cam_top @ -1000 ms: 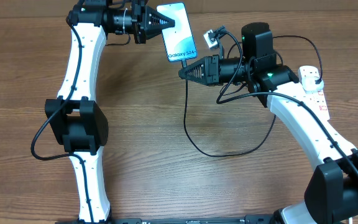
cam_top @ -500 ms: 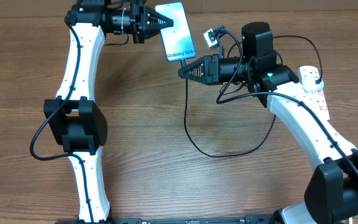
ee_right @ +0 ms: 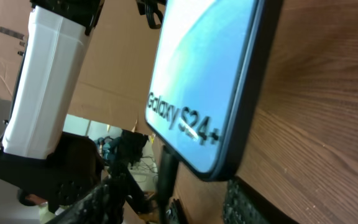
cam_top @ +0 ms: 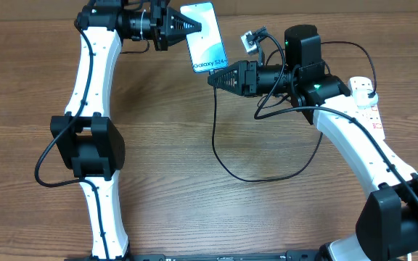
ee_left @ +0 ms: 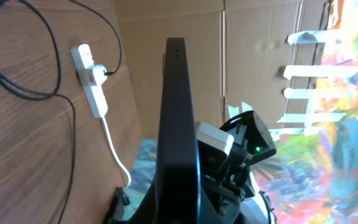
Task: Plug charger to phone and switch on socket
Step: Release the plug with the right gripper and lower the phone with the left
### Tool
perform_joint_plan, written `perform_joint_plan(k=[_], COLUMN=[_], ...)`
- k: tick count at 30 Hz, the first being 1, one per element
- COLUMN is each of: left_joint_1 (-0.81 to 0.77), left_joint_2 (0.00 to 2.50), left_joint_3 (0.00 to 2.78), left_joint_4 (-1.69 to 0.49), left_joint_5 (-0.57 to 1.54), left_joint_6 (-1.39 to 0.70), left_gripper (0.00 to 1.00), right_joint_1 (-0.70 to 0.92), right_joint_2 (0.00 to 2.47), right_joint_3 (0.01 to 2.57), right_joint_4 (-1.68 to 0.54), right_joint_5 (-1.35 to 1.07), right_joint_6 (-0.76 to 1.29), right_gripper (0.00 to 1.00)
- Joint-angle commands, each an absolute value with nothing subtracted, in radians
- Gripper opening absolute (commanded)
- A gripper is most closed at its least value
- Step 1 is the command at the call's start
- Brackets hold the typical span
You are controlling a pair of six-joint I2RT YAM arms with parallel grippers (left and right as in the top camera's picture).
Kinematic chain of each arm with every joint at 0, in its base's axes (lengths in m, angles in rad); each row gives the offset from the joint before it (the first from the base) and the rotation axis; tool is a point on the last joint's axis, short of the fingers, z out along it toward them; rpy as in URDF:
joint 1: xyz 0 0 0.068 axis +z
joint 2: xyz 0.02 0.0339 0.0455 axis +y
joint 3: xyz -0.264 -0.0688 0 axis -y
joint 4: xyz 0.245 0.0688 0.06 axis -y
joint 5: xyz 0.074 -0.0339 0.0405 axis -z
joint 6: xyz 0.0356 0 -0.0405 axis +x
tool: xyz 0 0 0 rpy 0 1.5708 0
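Note:
The left gripper moves back down onto the bare tabletop below and back from it next and releases the phone, since the charger's connector [ee_right: 165, 177] is in the phone.
My left gripper [cam_top: 183, 26] is shut on the phone [cam_top: 205, 38] and holds it off the table at the back, its lit blue screen facing up. The left wrist view shows the phone [ee_left: 176, 118] edge-on, rising from the left gripper [ee_left: 180, 214]. The charger [cam_top: 216, 138] hangs from the phone's lower end, loops over the table and runs to the socket [cam_top: 367, 101] at the right edge. My right gripper [cam_top: 213, 78] sits at that lower end. In the right wrist view its fingers [ee_right: 95, 202] stand apart, open, with the charger's connector [ee_right: 165, 177] between them, entering the phone [ee_right: 204, 81].
The socket [ee_left: 92, 81] is a white strip with a white plug [ee_left: 107, 73] in it and a thick white cord [ee_left: 114, 143] trailing off. Cardboard panels [ee_left: 253, 37] stand behind the table. The wooden table [cam_top: 194, 210] lies under both arms.
The right gripper's jaws have spread apart around the connector, which stays at the phone's lower end. The phone has shifted slightly up and left with the left gripper.

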State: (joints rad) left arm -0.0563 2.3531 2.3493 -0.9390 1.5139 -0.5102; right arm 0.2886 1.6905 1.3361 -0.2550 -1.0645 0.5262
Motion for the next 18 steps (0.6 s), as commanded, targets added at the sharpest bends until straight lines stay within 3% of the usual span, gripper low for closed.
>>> perform_joint_plan(k=[1, 9, 18], left_joint_1=[-0.043, -0.039, -0.041], left_joint_2=[2.350, 2.350, 2.351], left_joint_3=[2.358, 2.357, 2.316], left_joint_4=[-0.949, -1.241, -1.407], left_joint_5=[1.496, 1.022, 0.739], left_joint_6=[-0.398, -0.212, -0.098], left_gripper=[0.04, 0.04, 0.04], right_joint_1=[0.281, 0.250, 0.245], right_joint_2=[1.674, 1.674, 1.674], right_joint_3=[1.353, 1.353, 1.353], right_joint_4=[-0.252, -0.278, -0.330], right_joint_5=[-1.052, -1.047, -0.976], right_joint_6=[0.524, 0.523, 0.495], right_gripper=[0.58, 0.61, 0.62])
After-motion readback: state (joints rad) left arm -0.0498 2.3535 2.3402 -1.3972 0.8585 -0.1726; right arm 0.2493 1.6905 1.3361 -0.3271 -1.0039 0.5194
